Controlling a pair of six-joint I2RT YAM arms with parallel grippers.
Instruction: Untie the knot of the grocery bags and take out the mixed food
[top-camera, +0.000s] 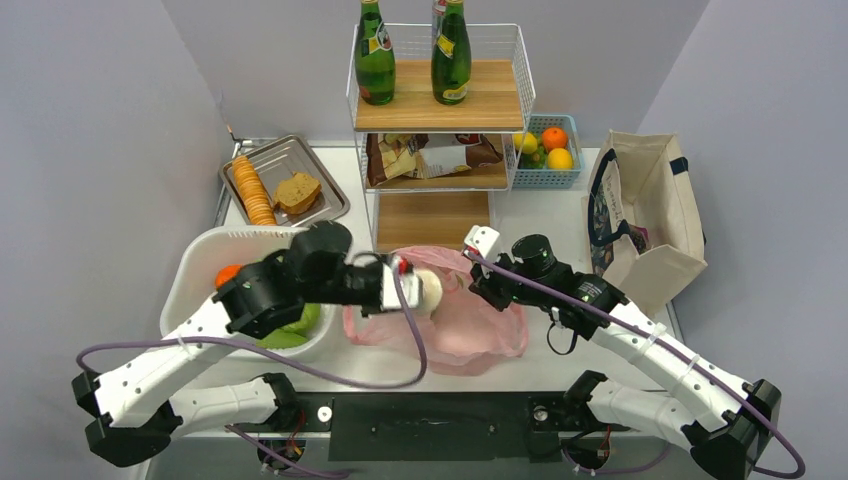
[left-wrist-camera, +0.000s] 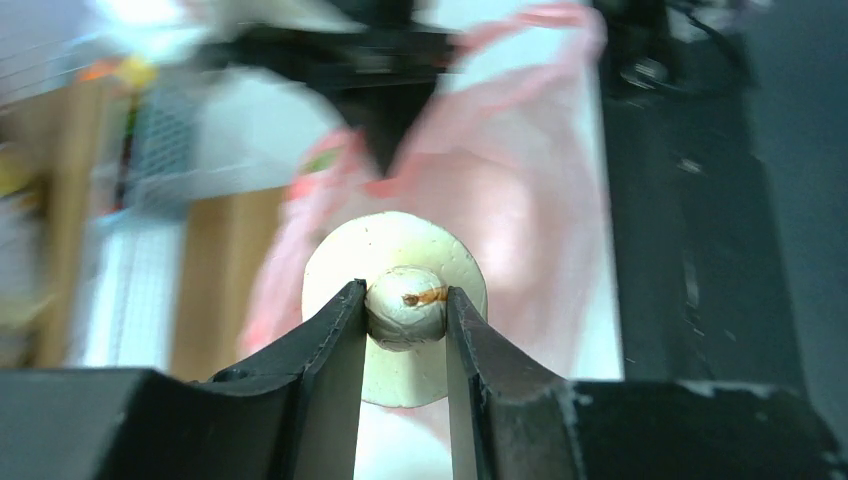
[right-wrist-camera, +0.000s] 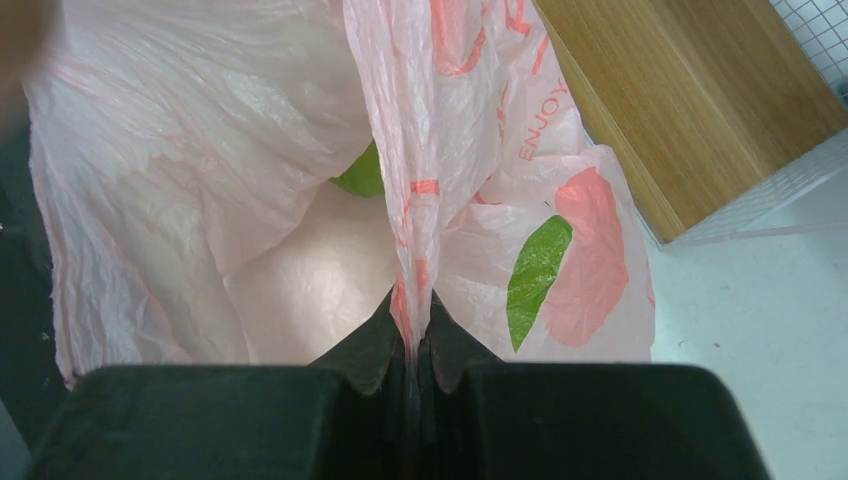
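Next, my left gripper carries the mushroom to the left in the top view, then down into the white tub (top-camera: 222, 252), and releases it, as green items already lie there.
The pink bag (top-camera: 470, 325) lies on the table in front of the wire shelf, its mouth open; no tied knot shows. My left gripper (top-camera: 418, 290) is shut on the stem of a tan mushroom (left-wrist-camera: 404, 303) and holds it just above the bag's left side, cap facing away. My right gripper (top-camera: 480, 278) is shut on a bunched strip of the bag's plastic (right-wrist-camera: 412, 300) at the right of the mouth and holds it up. A green leaf print shows on the bag. The left wrist view is blurred.
A white tub (top-camera: 195, 270) with an orange and green items stands left of the bag. Behind are a wire shelf (top-camera: 440, 120) with green bottles (top-camera: 375, 50) and snack packets, a metal tray (top-camera: 285, 180) with crackers, a blue fruit basket (top-camera: 545, 150), and a canvas tote (top-camera: 645, 210) at the right.
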